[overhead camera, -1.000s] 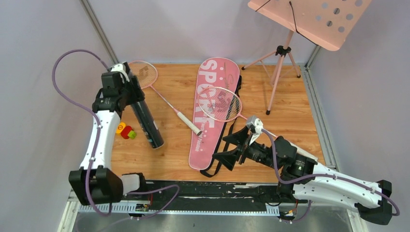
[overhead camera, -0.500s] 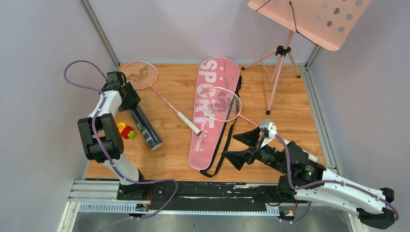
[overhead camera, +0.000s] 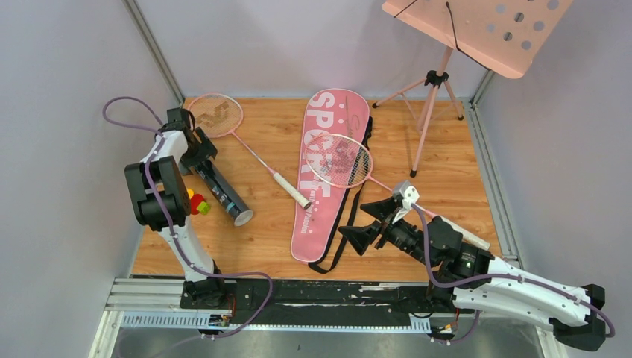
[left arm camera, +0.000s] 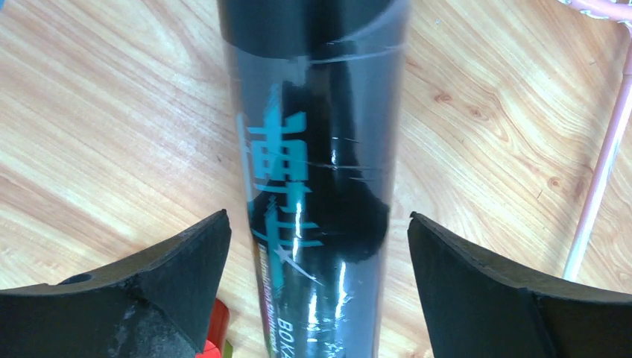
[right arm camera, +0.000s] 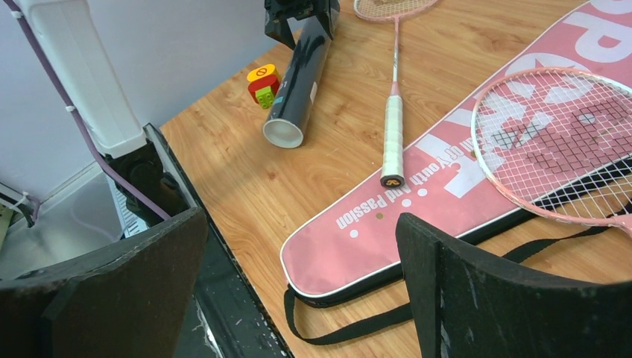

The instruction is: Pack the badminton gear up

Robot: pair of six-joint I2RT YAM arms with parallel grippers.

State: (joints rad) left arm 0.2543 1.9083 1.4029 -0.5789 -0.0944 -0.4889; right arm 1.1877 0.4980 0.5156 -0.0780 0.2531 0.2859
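My right gripper goes outward and down onto the thin shaft (overhead camera: 378,182) by the second racket's head next, because that part of the shaft is clear of the bag's edge.
A long black tube (overhead camera: 223,195) lies on the wooden table at the left, its open white end (right arm camera: 283,133) towards the front. My left gripper (overhead camera: 195,153) is open and straddles the tube's far end (left arm camera: 320,149), with a gap on each side. One pink racket (overhead camera: 216,115) lies beside the tube, its white handle (right arm camera: 392,138) reaching the pink SPORT bag (overhead camera: 328,127). A second racket (overhead camera: 339,160) rests on the bag. My right gripper (overhead camera: 356,221) hangs open above the bag's near end (right arm camera: 350,253), holding nothing.
A small orange, red and green toy (overhead camera: 197,203) sits just left of the tube. A pink music stand (overhead camera: 477,30) rises at the back right, its tripod legs (overhead camera: 428,112) on the table. The bag's black strap (right arm camera: 358,324) loops near the table's front edge.
My left arm has come down, and its jaws have spread wider round the tube's far end. The right gripper drifted right, then back up and left.
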